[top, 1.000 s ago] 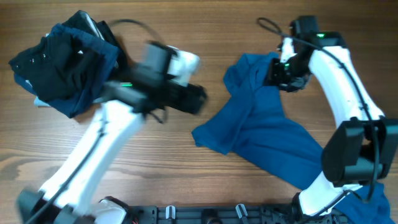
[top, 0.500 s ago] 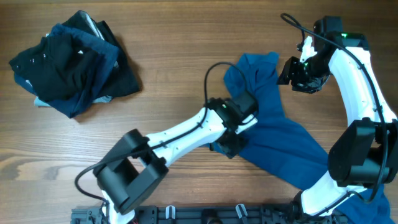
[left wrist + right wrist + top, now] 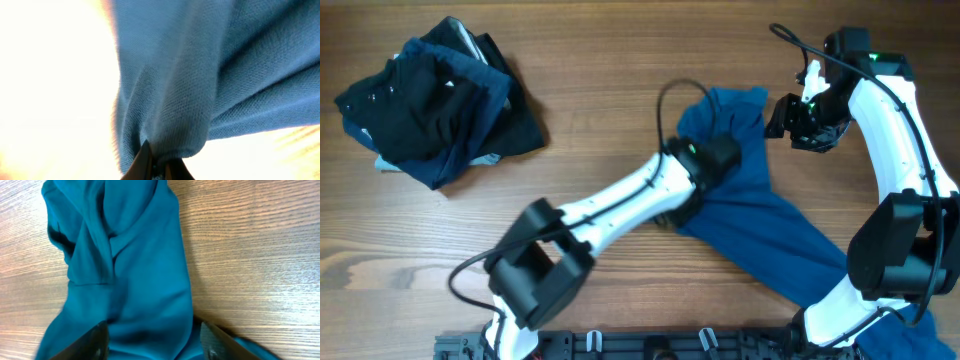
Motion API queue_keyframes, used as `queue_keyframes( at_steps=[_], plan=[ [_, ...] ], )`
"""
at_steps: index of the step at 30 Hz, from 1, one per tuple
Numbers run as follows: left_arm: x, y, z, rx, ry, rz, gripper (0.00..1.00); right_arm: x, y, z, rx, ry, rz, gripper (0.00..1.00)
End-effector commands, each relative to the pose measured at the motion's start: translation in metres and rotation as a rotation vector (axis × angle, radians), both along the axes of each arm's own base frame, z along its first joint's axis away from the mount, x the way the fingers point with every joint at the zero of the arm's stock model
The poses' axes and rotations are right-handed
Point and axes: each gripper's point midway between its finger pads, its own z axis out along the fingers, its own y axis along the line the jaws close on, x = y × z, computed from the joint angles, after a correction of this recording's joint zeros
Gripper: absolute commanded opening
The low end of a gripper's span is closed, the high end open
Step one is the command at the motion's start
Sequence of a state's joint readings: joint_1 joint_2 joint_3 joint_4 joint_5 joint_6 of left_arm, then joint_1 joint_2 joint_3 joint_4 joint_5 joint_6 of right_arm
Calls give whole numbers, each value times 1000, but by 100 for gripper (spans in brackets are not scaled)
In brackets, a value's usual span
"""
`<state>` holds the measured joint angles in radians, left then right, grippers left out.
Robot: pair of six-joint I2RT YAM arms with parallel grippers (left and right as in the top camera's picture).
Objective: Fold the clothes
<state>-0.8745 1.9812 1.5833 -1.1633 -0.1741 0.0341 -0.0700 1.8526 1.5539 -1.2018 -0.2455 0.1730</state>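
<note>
The garment is crumpled, and the bare wood beside the heap is clear. My left gripper needs to move toward the heap next and release the fold over that wood.
A blue garment [image 3: 770, 230] lies crumpled on the wooden table, right of the middle. My left gripper [image 3: 158, 166] is shut on a bunched fold of this garment [image 3: 190, 75], which hangs over the wrist camera. In the overhead view the left arm reaches across to the garment's left side. My right gripper [image 3: 786, 117] hovers at the garment's top right corner. Its jaws [image 3: 155, 347] stand open, with the blue cloth [image 3: 140, 280] lying flat beneath and between the fingers [image 3: 92, 342], not pinched.
A heap of dark blue and black clothes [image 3: 430, 100] sits at the table's far left corner. Bare wood [image 3: 600, 110] lies between the heap and the blue garment. The arms' bases stand along the front edge.
My left arm came down to the blue garment and shut on its left edge, lifting it. My right gripper opened a little wider and moved slightly right.
</note>
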Motion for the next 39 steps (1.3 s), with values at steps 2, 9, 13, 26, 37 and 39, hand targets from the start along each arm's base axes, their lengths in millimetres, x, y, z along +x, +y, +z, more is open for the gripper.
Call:
queue_keyframes(
  at_steps=[2,9,13,26,37,39],
  plan=[
    [62,57,90,-87,-204,232,4,-1,-8,6,-58,-27,15,67],
    [70,130,104,-86,-151,461,4,-28,-5,-28,-45,68,30,68],
    [76,137,104,-101,-156,488,4,-48,5,-48,11,121,68,68],
    [96,211,130,-115,-319,908,4,-110,27,-77,145,296,122,68],
    [101,212,133,-147,-329,920,5,-173,84,-90,270,468,199,58],
    [101,212,133,-147,-329,920,5,-185,88,-106,253,486,169,52]
  ],
)
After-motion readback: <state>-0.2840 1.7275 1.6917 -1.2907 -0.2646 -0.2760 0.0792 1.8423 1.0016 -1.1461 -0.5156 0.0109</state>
